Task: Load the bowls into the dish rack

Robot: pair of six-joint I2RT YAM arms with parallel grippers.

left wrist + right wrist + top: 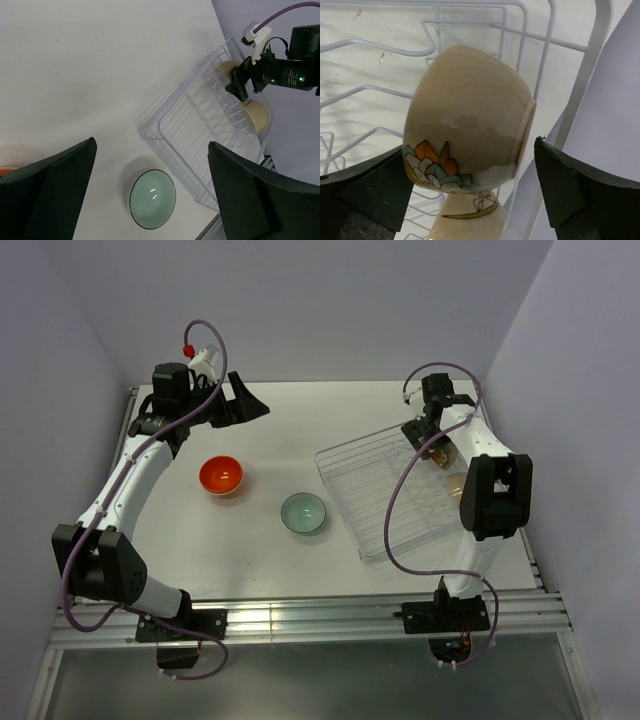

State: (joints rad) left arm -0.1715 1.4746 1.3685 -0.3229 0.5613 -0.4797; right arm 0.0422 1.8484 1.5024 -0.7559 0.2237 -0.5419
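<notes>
My left gripper should move down and back next, toward the right in the top view, onto the mint bowl's left rim (291, 497) (136, 183), because the bowl is outside the rack.
The dish rack (340, 502) is a white wire tray on the right of the table. Two cream bowls stand on edge at its far right side (441, 454) (458, 485). My right gripper (430, 440) is open around the upper cream bowl (470, 115); the second one (470, 220) shows just below it. A pale mint bowl (303, 513) and an orange-red bowl (221, 475) sit upright on the table left of the rack. My left gripper (237, 400) is open and empty, high at the back left. Its view shows the mint bowl (152, 198) and the rack (165, 135).
Purple walls close in the table at the back and both sides. A metal rail (300, 618) runs along the near edge. The right arm's cable (400, 510) loops over the rack. A sliver of the orange-red bowl (7, 170) shows beside my left finger.
</notes>
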